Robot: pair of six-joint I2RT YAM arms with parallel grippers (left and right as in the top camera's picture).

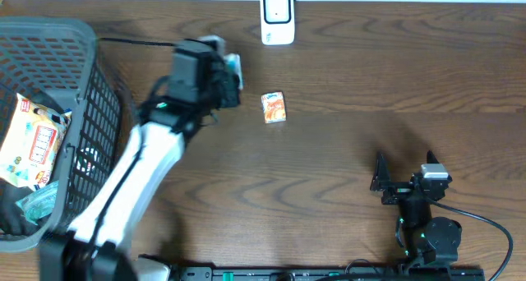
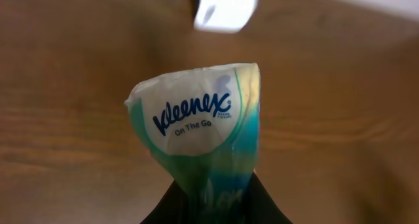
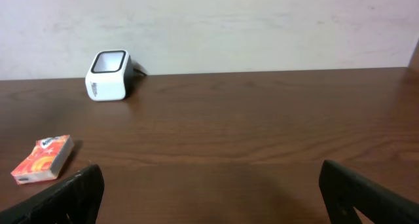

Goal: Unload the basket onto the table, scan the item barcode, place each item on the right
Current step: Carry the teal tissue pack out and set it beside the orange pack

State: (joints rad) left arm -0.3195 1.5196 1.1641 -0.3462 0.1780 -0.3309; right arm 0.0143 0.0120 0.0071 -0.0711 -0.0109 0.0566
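The bare wood (image 1: 252,111) beside the orange packet is below the left gripper and to its right in the overhead view, so the robot needs to lower the pack (image 1: 236,69) there and let it go.
My left gripper (image 1: 228,72) is shut on a teal and white Kleenex tissue pack (image 2: 203,132), pinching its lower end, and holds it above the table. The pack (image 1: 236,69) hangs just left of and nearer than the white barcode scanner (image 1: 278,18), which stands at the table's far edge. In the left wrist view the scanner (image 2: 226,8) shows blurred above the pack, whose logo side faces the camera. No barcode is visible. My right gripper (image 1: 404,169) rests open near the front right, with nothing between its fingers (image 3: 72,196).
A small orange packet (image 1: 274,107) lies on the wood right of the left gripper and also shows in the right wrist view (image 3: 43,159). A grey mesh basket (image 1: 90,84) with several packaged items stands at the left edge. A cable runs from the right arm.
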